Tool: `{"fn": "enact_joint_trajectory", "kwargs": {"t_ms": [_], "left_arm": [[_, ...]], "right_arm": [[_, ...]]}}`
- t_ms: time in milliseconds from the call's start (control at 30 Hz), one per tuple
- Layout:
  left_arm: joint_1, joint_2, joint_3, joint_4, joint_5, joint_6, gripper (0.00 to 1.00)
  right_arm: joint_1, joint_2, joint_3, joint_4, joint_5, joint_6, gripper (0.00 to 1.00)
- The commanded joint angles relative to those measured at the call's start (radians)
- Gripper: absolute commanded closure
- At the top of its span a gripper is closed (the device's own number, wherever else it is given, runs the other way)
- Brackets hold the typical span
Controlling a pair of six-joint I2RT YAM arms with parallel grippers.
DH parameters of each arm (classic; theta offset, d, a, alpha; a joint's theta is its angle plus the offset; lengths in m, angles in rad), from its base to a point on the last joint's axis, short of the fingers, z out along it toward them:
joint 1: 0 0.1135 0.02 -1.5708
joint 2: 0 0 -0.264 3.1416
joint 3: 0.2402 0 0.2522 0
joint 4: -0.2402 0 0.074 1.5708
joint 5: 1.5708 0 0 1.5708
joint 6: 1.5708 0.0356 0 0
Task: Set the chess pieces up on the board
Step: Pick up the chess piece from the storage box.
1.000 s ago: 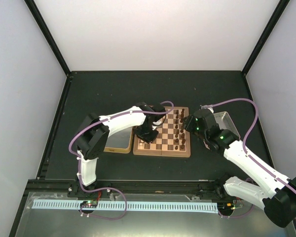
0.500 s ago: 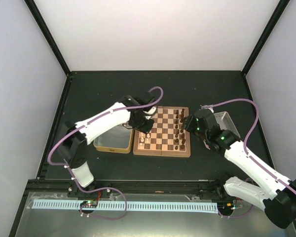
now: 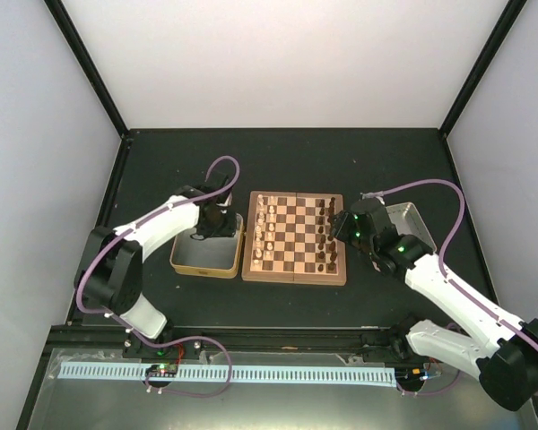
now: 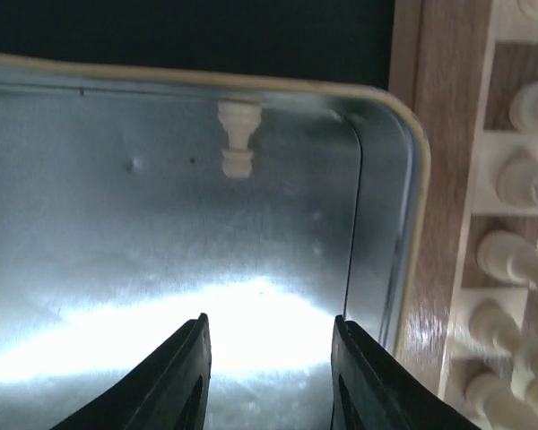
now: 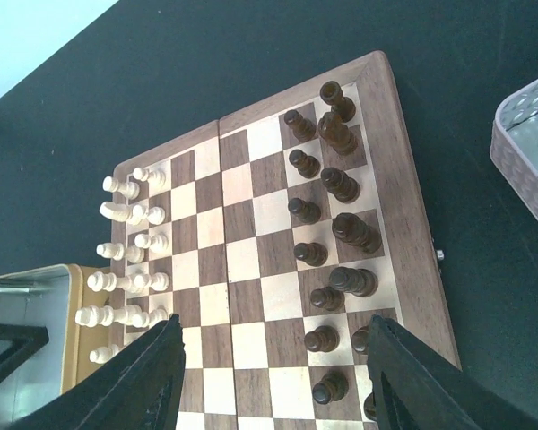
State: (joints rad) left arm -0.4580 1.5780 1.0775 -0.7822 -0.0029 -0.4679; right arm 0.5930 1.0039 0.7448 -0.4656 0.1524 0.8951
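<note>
The robot's left hand will next move down and outward to the cream piece (image 4: 238, 140) against the tin's far side and lower its open fingers around the piece's head.
The board (image 3: 294, 240) lies mid-table. Cream chess pieces (image 3: 262, 235) fill its two left columns and dark ones (image 3: 326, 235) stand along the right. In the right wrist view the cream pieces (image 5: 125, 260) are on the left and the dark pieces (image 5: 334, 235) on the right of the board (image 5: 251, 260). My left gripper (image 4: 269, 358) hangs open and empty above the gold-tan tin (image 4: 414, 188). One cream piece (image 4: 238, 141) lies against the tin's far wall. My right gripper (image 5: 273, 358) is open above the board's near right part, holding nothing.
The tin (image 3: 202, 271) sits against the board's left edge. A silver-grey tray (image 3: 411, 218) is right of the board, behind my right arm; its corner (image 5: 529, 134) shows in the right wrist view. White walls edge the dark table.
My left arm has swung left from the board's left columns to above the tin, and its jaws have spread apart. The right arm has barely moved.
</note>
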Motion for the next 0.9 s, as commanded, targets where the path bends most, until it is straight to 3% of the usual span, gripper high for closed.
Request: {"fn": "enact_joint_trajectory", "kwargs": {"t_ms": [0,300,567,767,867], "left_arm": [[0.031,0.049,-0.005,0.163,-0.024,-0.049,0.61],[0.08,0.185,0.008,0.242,-0.066,-0.045,0.63],[0.085,0.241,0.03,0.249,-0.06,-0.008,0.71],[0.085,0.268,0.055,0.225,-0.042,0.017,0.8],[0.086,0.27,0.052,0.216,-0.038,0.019,0.9]], "right_arm": [[-0.004,0.01,0.004,0.018,-0.005,-0.009,0.44],[-0.004,0.004,0.008,0.006,-0.001,-0.014,0.44],[-0.004,0.002,0.01,0.005,0.0,-0.009,0.44],[-0.004,0.001,0.014,0.005,0.001,-0.006,0.44],[-0.004,0.002,0.016,0.007,-0.001,-0.005,0.44]]}}
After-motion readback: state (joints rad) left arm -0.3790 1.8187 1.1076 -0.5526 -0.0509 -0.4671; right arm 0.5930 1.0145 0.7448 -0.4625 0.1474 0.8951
